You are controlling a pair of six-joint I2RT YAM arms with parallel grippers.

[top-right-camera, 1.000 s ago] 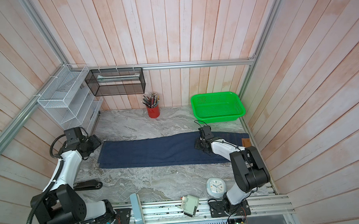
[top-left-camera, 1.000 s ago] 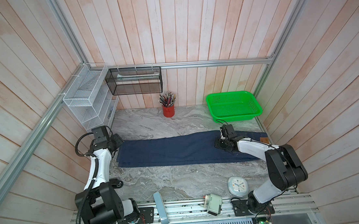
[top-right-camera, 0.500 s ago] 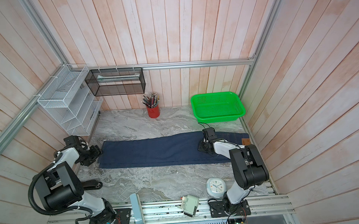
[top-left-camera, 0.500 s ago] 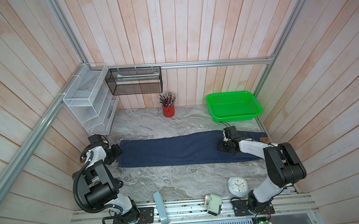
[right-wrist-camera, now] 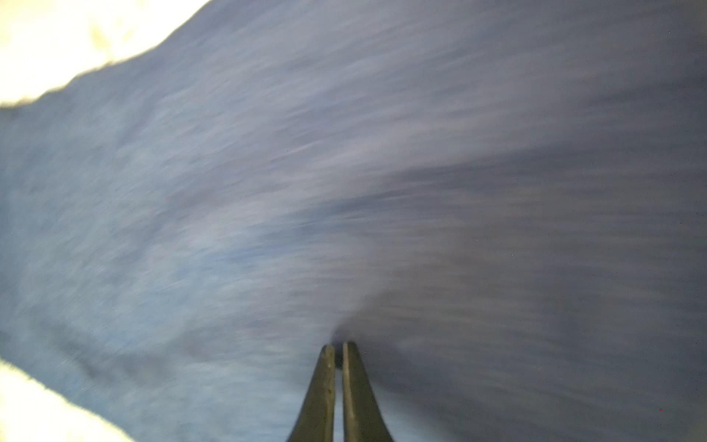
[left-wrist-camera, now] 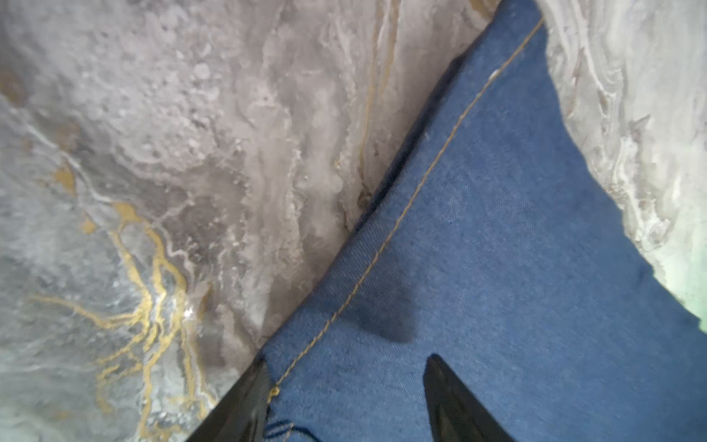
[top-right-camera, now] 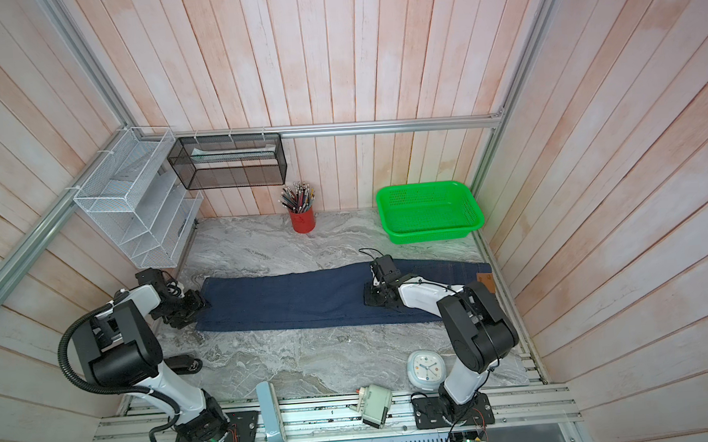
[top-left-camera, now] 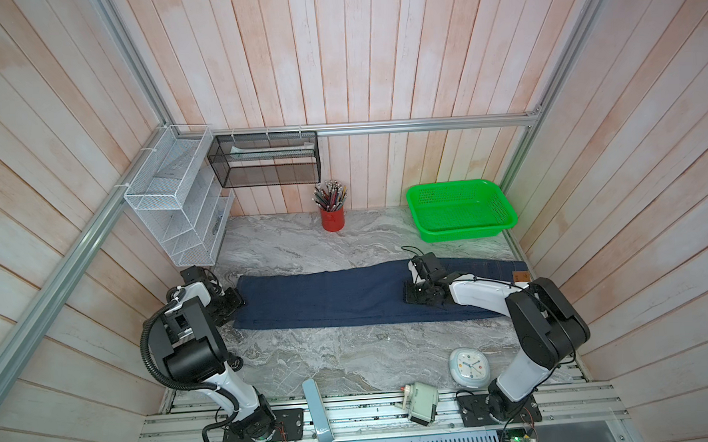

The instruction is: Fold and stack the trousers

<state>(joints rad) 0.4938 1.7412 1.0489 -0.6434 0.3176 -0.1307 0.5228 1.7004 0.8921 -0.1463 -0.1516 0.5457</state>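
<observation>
My left gripper should next stay low and close its fingers across the near part of the trousers' stitched hem point(left-wrist-camera: 290, 385), since that hem lies between its open fingers.
The trousers point(top-left-camera: 327, 300) point(top-right-camera: 298, 299) are dark navy jeans, lying flat in a long strip across the marble table. Their hem is on the left and a tan waistband patch point(top-left-camera: 520, 275) is at the right end. My left gripper point(top-left-camera: 234, 301) point(top-right-camera: 196, 307) is low at the hem's near corner. In the left wrist view this gripper point(left-wrist-camera: 348, 361) is open, with one finger at the hem's edge and the other on the denim. My right gripper point(top-left-camera: 414, 295) point(top-right-camera: 373, 298) rests on the thigh area. In the right wrist view it point(right-wrist-camera: 339, 346) is shut, and the cloth puckers at its tips.
A green basket point(top-left-camera: 460, 216), a red pencil cup point(top-left-camera: 332, 219), a white wire rack point(top-left-camera: 177, 206) and a black mesh shelf point(top-left-camera: 264, 160) line the back. A white clock point(top-left-camera: 468, 365) and a small grey device point(top-left-camera: 422, 397) sit near the front edge.
My left arm has folded down, and its gripper has come to the hem's near corner. The right gripper, already shut, has slid a short way left over the denim, away from the waistband.
</observation>
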